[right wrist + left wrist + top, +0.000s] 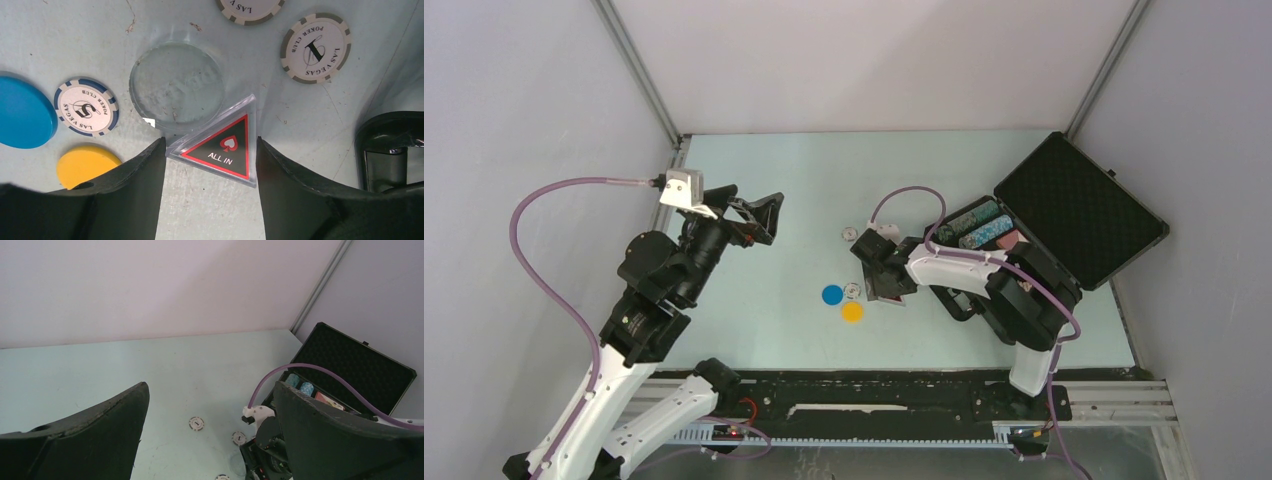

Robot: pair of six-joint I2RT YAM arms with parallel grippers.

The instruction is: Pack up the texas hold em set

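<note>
Next I will raise my right gripper, go to the right in the top view and lower to release the marker onto the red box (pixel 1010 240), since the case stands open.
The black case (pixel 1079 210) lies open at the right, with rows of chips (pixel 974 225) in its tray. My right gripper (pixel 210 145) is down on the table, its fingers touching both sides of the red triangular "ALL IN" marker (pixel 222 147), whose tip overlaps the clear disc (pixel 176 85). The blue disc (pixel 22 117) and yellow disc (pixel 85 165) lie to its left. Loose chips (pixel 86 106) (pixel 315 47) lie around them. My left gripper (pixel 759 215) hangs open in the air at the left, holding nothing. No blue-backed deck shows.
A lone chip (pixel 849 233) lies farther back on the pale table (pixel 764 170). The case lid (pixel 350 365) stands tilted back near the right wall. The right arm's purple cable (pixel 904 195) loops over the table beside the case.
</note>
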